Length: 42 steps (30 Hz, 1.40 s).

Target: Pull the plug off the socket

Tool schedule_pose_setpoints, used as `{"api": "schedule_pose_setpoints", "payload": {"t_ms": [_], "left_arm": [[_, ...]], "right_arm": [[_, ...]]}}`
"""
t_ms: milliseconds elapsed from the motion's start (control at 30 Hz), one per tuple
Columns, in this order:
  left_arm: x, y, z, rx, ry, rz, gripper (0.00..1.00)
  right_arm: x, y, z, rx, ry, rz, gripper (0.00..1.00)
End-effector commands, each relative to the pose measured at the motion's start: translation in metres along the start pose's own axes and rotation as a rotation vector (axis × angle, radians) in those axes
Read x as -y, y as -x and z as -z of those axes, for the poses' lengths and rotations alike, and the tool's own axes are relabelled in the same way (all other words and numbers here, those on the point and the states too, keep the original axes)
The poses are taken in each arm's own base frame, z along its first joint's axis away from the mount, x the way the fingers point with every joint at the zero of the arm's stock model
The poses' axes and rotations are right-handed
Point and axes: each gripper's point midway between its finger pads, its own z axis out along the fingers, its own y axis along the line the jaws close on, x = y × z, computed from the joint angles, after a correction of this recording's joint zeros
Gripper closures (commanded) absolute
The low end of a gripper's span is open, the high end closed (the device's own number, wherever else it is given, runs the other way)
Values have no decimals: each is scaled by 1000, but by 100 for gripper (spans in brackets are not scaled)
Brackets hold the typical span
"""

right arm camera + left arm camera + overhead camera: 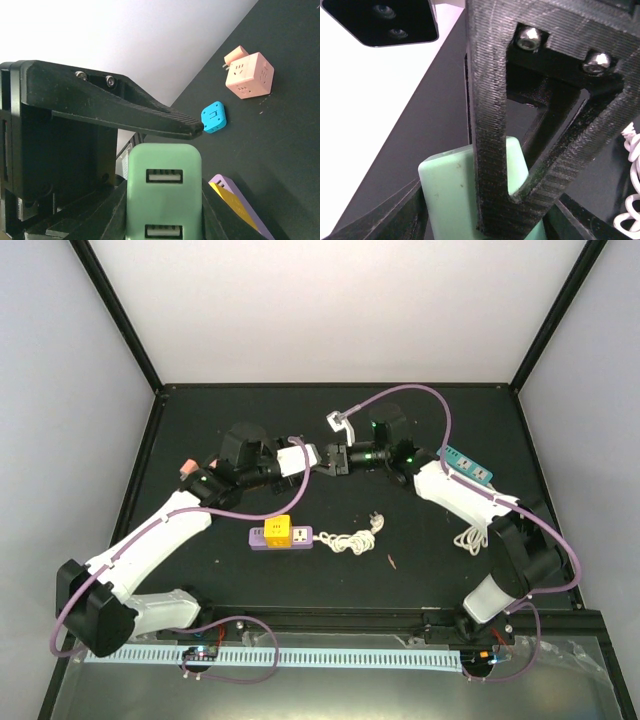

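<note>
The tabletop beside the blue cube is bare, so I will move my left gripper left in the top view, lower the block there and let go.
A mint-green plug block with two USB ports [164, 160] is held off the black table between both grippers; it also shows in the left wrist view [447, 195]. My right gripper [164, 212] is shut on its sides. My left gripper [485, 217] is shut on the same block from the opposite end. The two grippers meet nose to nose at the table's middle back, left gripper [312, 457] and right gripper [338, 459]. The block is hidden between them in the top view. I cannot tell whether it is one piece or two joined pieces.
A purple power strip with a yellow cube [280, 533] and a coiled white cable [350, 538] lies in front. A teal strip [467, 465] lies at the right. A pink cube socket [249, 75], a small blue cube [214, 117] and a small pink plug [342, 422] lie nearby.
</note>
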Motion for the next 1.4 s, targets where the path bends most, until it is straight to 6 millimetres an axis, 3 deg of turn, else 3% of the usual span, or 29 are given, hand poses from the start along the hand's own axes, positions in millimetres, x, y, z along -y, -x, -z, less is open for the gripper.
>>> {"api": "schedule_pose_setpoints", "payload": {"t_ms": [0,133,400,433,600,933,1100,1367], "left_arm": [[-16,17,5,31,59,-24,45],[-16,13,5,17,63,-2,56],[-14,-18,16,-78,59,67,77],[-15,-23,19,-84,60,82,78],[-25,-58,37,-146,85,153,80],[-75,-177,97,-363,179,483,78],[-91,-240,122,-476,236,638,77],[-104,-333,137,-690,287,822,76]], "right_arm": [[-18,-1,3,-10,49,29,91],[-18,-2,3,-10,44,32,87],[-18,1,12,-8,-13,116,52],[-17,3,13,-3,-23,117,45],[-13,10,26,18,-55,149,28],[0,-6,42,-26,-192,329,4],[15,-9,58,-33,-337,469,0],[34,-1,90,36,-581,647,0]]}}
